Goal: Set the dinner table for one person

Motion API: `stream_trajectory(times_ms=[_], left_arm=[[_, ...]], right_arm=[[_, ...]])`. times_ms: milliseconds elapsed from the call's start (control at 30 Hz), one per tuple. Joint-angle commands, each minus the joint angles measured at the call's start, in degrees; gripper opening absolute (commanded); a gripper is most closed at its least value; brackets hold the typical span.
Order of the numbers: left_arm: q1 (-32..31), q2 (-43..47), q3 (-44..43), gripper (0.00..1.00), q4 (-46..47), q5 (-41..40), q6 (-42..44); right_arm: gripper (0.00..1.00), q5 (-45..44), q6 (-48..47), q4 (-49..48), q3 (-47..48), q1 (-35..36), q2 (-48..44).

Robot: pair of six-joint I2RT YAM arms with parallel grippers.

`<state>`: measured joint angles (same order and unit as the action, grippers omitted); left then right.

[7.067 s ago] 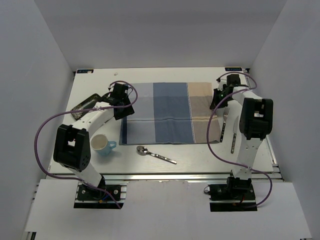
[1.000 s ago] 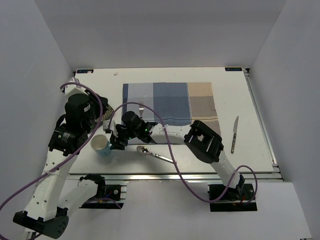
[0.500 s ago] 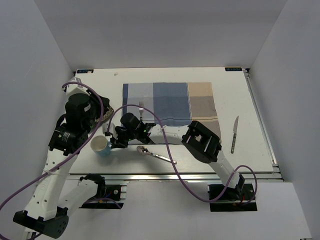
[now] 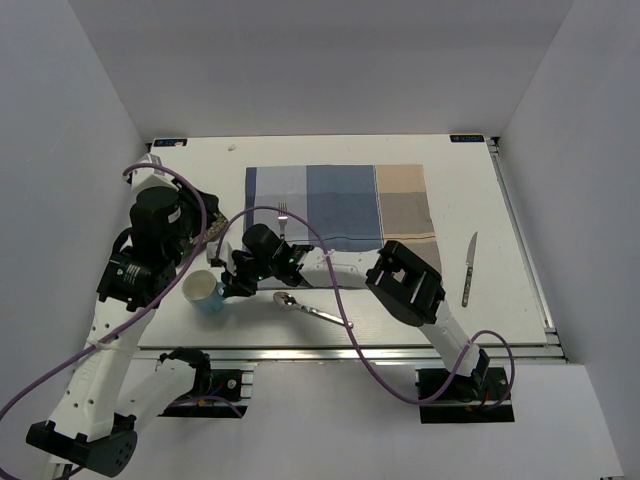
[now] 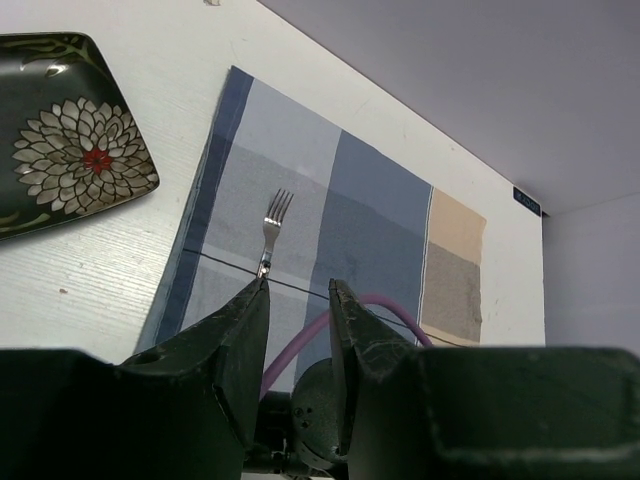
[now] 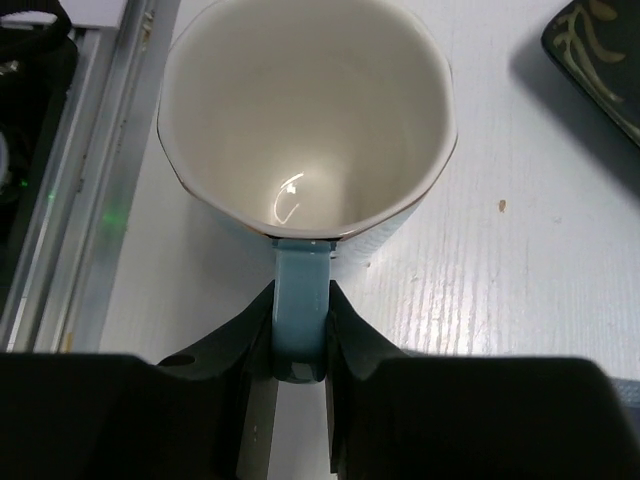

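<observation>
The mug (image 4: 203, 292) should next go outward in my right gripper and be released on the placemat's bare far beige corner (image 4: 398, 179), which is to the gripper's right in the top view.
A light blue mug (image 4: 203, 292) stands on the white dinner table (image 4: 400, 300) at the near left. My right gripper (image 4: 229, 284) has reached across and is shut on the mug's handle (image 6: 300, 305). The mug (image 6: 305, 110) is upright and empty. A fork (image 4: 283, 214) lies on the left part of the blue-and-beige placemat (image 4: 345, 205). A spoon (image 4: 312, 311) lies in front of the placemat and a knife (image 4: 469, 268) lies to its right. My left gripper (image 5: 298, 288) hangs high above the table, narrowly open and empty.
A dark flowered plate (image 5: 70, 160) lies left of the placemat, mostly hidden under the left arm in the top view. The aluminium rail (image 6: 110, 170) runs close beside the mug. The right arm and its purple cable stretch along the placemat's near edge.
Since seven seconds ago the fork went from beside the knife onto the placemat's left part. The right arm reached across to the mug and the left arm rose. Almost nothing moved in the last second.
</observation>
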<state>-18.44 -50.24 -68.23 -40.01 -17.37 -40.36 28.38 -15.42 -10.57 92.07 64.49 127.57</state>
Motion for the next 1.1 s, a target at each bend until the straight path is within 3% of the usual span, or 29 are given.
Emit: stream_trajectory(times_ms=[0, 300, 600, 867, 1067], left_arm=[[0.33, 0.58, -2.17, 0.41, 1.69, -1.00, -0.25], [0.33, -0.56, -2.79, 0.41, 4.15, -1.88, 0.63], [0.33, -3.02, -1.91, 0.41, 9.42, -0.39, 0.54], [0.33, -3.99, 3.53, 0.41, 15.57, 1.98, -1.91], [0.33, -5.22, 6.44, 0.40, 17.42, 2.60, -3.50]], right_arm=[[0.00, 4.57, 4.25, -6.92, -0.05, -0.94, -8.73], [0.00, 7.30, 7.95, -8.59, -7.95, -3.05, -19.98], [0.00, 4.76, 7.60, -4.03, -18.39, -13.06, -31.05], [0.00, 0.63, 6.81, -0.51, -26.41, -30.11, -38.70], [0.00, -1.84, 6.98, -1.21, -24.59, -44.61, -35.48]])
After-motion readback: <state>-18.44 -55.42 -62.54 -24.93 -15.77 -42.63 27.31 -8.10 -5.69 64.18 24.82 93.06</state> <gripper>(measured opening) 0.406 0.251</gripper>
